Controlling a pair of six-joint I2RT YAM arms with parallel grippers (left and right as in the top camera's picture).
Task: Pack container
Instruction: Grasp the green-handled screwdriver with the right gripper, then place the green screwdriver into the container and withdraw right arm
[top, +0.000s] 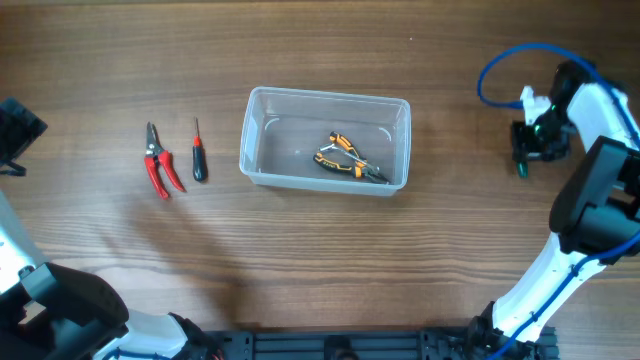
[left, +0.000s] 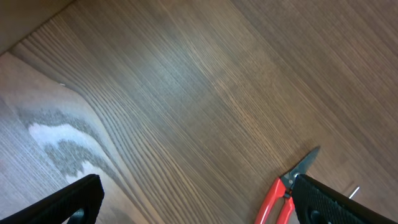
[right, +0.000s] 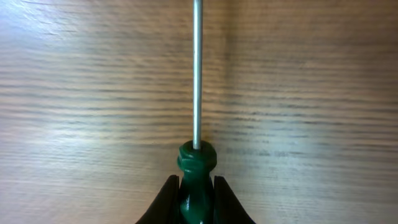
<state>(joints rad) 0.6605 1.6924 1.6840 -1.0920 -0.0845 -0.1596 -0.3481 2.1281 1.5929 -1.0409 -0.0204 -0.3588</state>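
Next, my right gripper lifts to clear the container's side, swings over, and lowers above the pliers (top: 345, 158) to release. The container (top: 330, 98) stands to its left in the overhead view, hence this move.
The clear plastic container (top: 330, 98) stands mid-table with orange-and-black pliers (top: 345, 158) lying inside. My right gripper (top: 535, 140) is far right of it, shut on the handle of a green screwdriver (right: 196, 171), whose steel shaft points away over the wood. The green handle end shows in the overhead view (top: 521, 167). My left gripper (top: 18, 130) is at the far left edge, open and empty (left: 199, 208). Red-handled pruners (top: 160, 162) lie left of the container and show partly by my right finger in the left wrist view (left: 277, 200).
A small screwdriver with a black-and-red handle (top: 198, 152) lies between the pruners and the container. A blue cable (top: 510, 65) loops above the right arm. The table is brown wood.
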